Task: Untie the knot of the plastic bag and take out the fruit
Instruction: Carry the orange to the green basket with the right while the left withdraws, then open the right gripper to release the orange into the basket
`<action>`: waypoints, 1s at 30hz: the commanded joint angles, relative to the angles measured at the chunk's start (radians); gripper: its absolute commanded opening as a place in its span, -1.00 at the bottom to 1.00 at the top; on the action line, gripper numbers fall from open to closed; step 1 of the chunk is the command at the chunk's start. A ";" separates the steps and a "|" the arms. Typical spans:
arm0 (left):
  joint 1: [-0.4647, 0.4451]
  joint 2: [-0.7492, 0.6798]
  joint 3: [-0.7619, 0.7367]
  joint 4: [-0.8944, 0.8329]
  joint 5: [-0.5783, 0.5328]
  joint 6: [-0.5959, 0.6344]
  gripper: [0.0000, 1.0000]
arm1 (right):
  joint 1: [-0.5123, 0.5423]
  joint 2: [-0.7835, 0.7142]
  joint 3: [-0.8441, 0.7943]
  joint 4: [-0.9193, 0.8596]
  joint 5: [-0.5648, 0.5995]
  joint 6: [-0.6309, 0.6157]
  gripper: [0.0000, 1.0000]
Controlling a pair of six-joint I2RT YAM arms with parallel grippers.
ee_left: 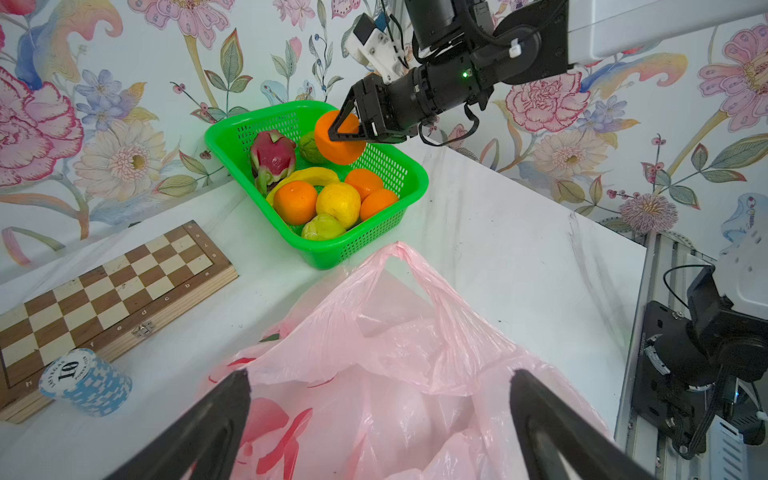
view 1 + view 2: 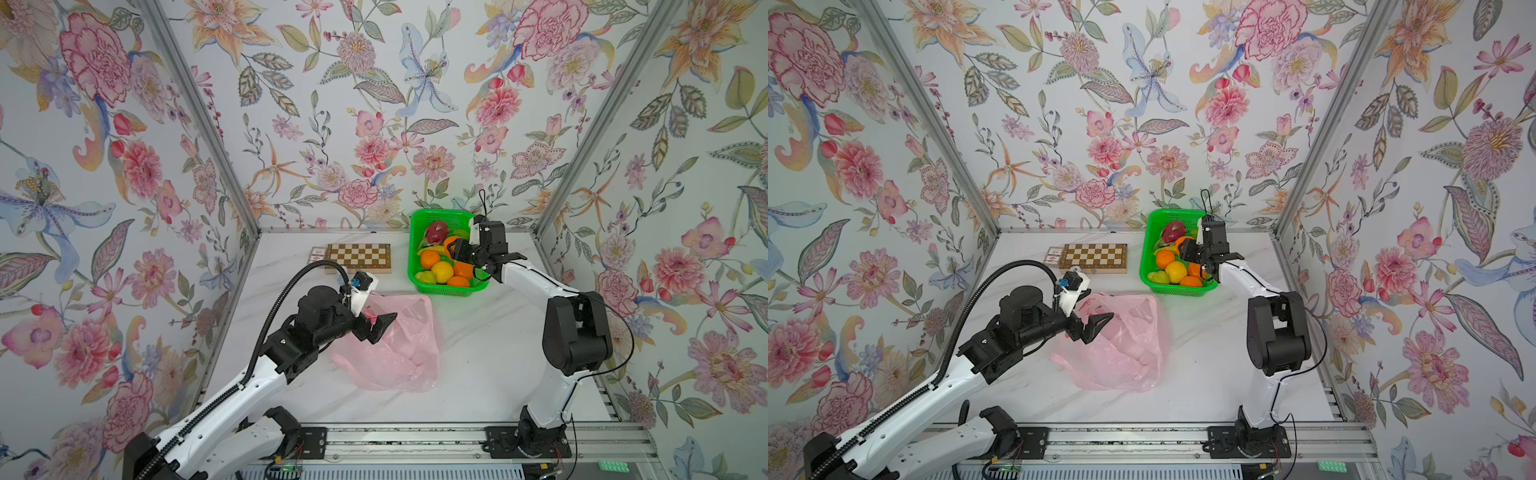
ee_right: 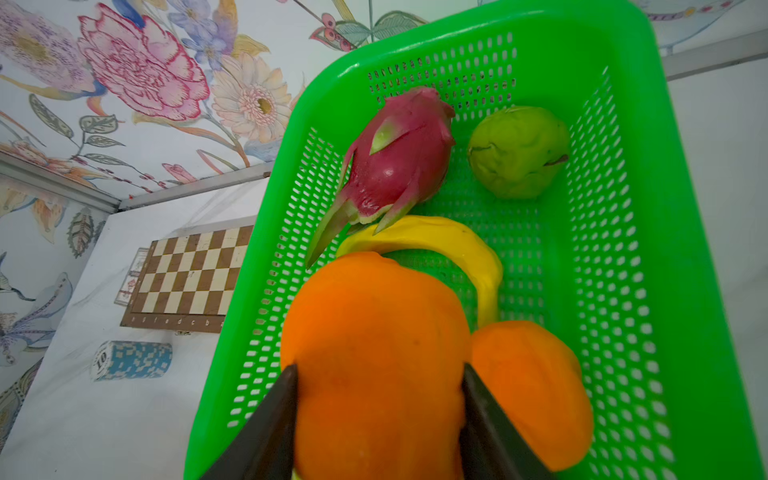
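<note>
The basket's bottom is bare there. My right gripper should next lower the orange into the gap below it inside the banana's curve (image 3: 441,270) and release it.
The pale-pink plastic bag (image 2: 395,353) (image 2: 1117,353) lies slack and crumpled in the middle of the table. Its mouth gapes and one handle (image 1: 399,253) stands as a loose loop. The knot is out of view. My left gripper (image 2: 376,324) (image 1: 380,376) hovers open over the bag's left part, touching nothing. My right gripper (image 2: 453,251) (image 3: 379,370) is shut on an orange (image 3: 374,324) (image 1: 340,153), held above the green basket (image 2: 440,212). In the basket lie more fruit: a dragon fruit (image 3: 399,158), a green fruit (image 3: 517,151), a yellow citrus (image 1: 337,203) and several oranges.
A banana (image 3: 436,241) also lies in the basket. A wooden chessboard (image 2: 357,257) sits at the back, left of the basket, with a blue stack of poker chips (image 1: 85,382) in front of it. Floral walls close three sides; a metal rail (image 2: 415,440) runs along the front.
</note>
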 commanded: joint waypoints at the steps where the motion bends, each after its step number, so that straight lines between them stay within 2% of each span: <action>1: -0.007 0.003 0.032 -0.019 -0.033 0.022 0.98 | -0.010 0.071 0.076 -0.060 0.009 -0.050 -0.05; 8: -0.007 -0.002 0.029 -0.020 -0.026 0.012 0.98 | -0.025 0.232 0.226 -0.139 -0.017 -0.079 -0.04; 17: -0.008 -0.020 0.015 -0.013 -0.025 -0.010 0.98 | -0.028 0.316 0.270 -0.179 -0.057 -0.067 0.03; 24: -0.008 -0.049 0.007 -0.020 -0.038 -0.019 0.98 | -0.028 0.260 0.262 -0.207 -0.037 -0.069 0.43; 27: -0.009 -0.070 -0.004 -0.011 -0.057 -0.033 0.98 | -0.024 0.205 0.245 -0.208 -0.026 -0.069 0.49; 30: -0.007 -0.087 -0.015 -0.010 -0.132 -0.064 0.98 | -0.020 0.139 0.221 -0.207 -0.026 -0.063 0.54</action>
